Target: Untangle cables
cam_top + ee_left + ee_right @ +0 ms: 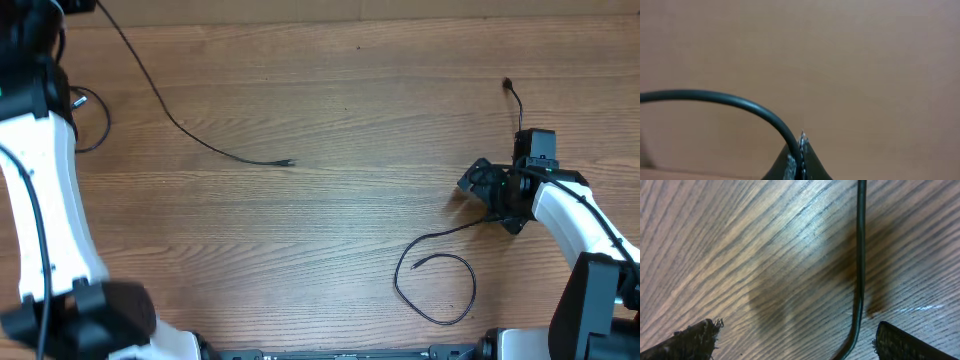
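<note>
The cable goes down and back next over bare wood (184, 102) beside the thin black curl. My left gripper tilts toward the table and releases the cable clear of that curl.
A long thin black cable (180, 125) runs from the top left corner across the table to its plug end (288, 162). My left gripper (801, 152) is shut on this cable (740, 102), held above the table; in the overhead view it sits at the top left edge. A second black cable (440, 300) lies in a loose loop at the lower right and leads up to my right gripper (487, 187). In the right wrist view the right gripper (795, 335) is open, low over the wood, with that cable (860, 255) lying between its fingers, close to the right finger.
A short cord with a plug end (510, 88) lies just beyond the right gripper; whether it joins the looped cable is hidden. A thin black curl (95, 125) sits beside the white left arm (45, 200). The wooden table (330, 230) fills the view.
</note>
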Available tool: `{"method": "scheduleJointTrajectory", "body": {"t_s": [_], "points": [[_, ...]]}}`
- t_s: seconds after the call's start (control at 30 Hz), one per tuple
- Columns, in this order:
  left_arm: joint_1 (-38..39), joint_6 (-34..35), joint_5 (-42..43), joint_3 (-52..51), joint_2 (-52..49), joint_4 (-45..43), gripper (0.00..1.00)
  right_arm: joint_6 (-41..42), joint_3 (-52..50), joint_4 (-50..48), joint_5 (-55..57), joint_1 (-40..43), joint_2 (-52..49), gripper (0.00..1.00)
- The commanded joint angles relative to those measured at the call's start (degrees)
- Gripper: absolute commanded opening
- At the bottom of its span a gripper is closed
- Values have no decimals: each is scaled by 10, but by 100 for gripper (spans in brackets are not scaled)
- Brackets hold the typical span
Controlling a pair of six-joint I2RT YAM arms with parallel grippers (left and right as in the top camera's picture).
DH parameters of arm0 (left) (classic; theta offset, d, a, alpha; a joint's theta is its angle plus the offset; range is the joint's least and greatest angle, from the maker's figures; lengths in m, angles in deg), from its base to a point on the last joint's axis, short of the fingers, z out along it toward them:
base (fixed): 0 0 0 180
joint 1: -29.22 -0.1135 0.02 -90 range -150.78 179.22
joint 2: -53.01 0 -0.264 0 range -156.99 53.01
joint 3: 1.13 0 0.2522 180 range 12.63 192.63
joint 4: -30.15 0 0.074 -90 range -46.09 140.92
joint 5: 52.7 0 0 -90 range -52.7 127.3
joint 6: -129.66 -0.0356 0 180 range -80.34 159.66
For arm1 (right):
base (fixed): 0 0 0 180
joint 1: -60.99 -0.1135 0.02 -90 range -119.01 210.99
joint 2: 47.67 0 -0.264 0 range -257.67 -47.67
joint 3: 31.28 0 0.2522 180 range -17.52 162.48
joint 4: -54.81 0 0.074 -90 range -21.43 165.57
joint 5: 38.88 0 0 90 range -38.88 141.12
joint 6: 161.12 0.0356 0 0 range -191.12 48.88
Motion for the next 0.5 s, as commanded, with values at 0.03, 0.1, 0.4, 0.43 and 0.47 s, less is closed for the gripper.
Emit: {"method": "scheduleJointTrajectory", "body": {"t_s": [0.03,0.1,0.4,0.43,0.47], "points": [[3,-99,-52,113,-78,31,4,2,1,-4,-3,0,4,100],[12,-117,-50,136,-108,40,4,2,1,-4,-3,0,4,100],[89,-200,-95,143,-198,111,4,2,1,-4,-3,0,4,100],[97,-200,-87,143,-207,126,4,2,1,-4,-3,0,4,100],[103,-199,-83,143,-218,141,4,2,1,-4,-3,0,4,100]]}}
